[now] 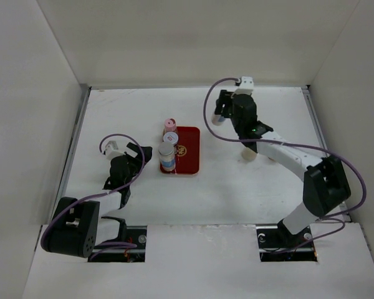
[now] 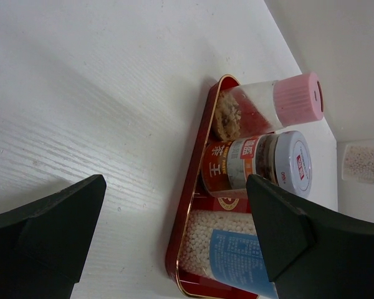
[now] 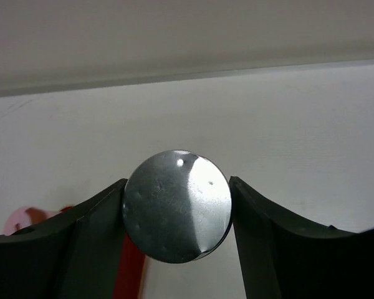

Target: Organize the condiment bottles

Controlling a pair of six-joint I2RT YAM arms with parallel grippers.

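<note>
I will next carry the bottle in my right gripper over and down, and let go of it at the tray's empty far corner (image 1: 190,133), below and left in the top view.
Three condiment bottles stand along the left side of the red tray (image 1: 188,152): a pink-capped one (image 1: 169,124), a silver-capped one with a red label (image 1: 170,137) and a blue-labelled one full of white beads (image 1: 167,156). They also show in the left wrist view: pink cap (image 2: 296,99), silver cap (image 2: 293,163), blue label (image 2: 237,252). My left gripper (image 1: 141,156) is open and empty, just left of the tray. My right gripper (image 1: 220,113) is shut on a silver-capped bottle (image 3: 177,205), right of and beyond the tray. Another beige bottle (image 1: 248,154) stands under the right arm.
White walls enclose the table on the left, back and right. In the right wrist view, the pink cap (image 3: 22,221) and a strip of the red tray (image 3: 128,268) show at lower left. The tray's right half holds no bottles.
</note>
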